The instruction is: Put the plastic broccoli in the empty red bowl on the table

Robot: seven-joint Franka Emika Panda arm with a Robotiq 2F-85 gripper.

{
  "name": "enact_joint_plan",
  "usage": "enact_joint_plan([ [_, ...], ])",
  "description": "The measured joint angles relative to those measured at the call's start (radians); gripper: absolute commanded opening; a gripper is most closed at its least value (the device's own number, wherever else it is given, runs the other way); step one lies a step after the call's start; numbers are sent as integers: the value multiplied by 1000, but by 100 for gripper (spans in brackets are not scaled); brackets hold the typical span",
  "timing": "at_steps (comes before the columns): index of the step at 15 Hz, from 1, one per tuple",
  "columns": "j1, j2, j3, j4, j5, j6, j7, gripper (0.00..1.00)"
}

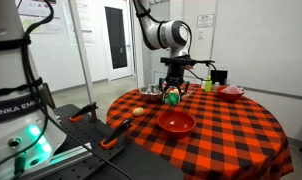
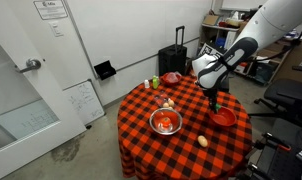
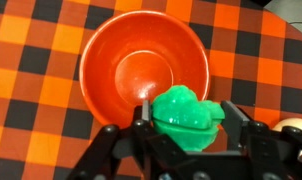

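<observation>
My gripper carries the plastic broccoli across to the middle of the empty red bowl next. It then lowers to release it inside, since it still hangs by the bowl's rim.
My gripper is shut on the plastic broccoli, a bright green lumpy piece that fills the space between the jaws. In the wrist view the empty red bowl lies just beyond and below the jaws on the checkered table. In both exterior views the gripper hangs above the table with the broccoli in it, close beside the red bowl and a little above it.
A silver metal bowl, a second red bowl, a yellow-green bottle and an egg-like object stand on the table. A robot base stands near its edge.
</observation>
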Motion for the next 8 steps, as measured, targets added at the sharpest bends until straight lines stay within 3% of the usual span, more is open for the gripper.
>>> enact_joint_plan([
  [4,-61,1,-14,-71,109,83,36,54],
  [8,-94,16,-20,-131,203,234,121,46],
])
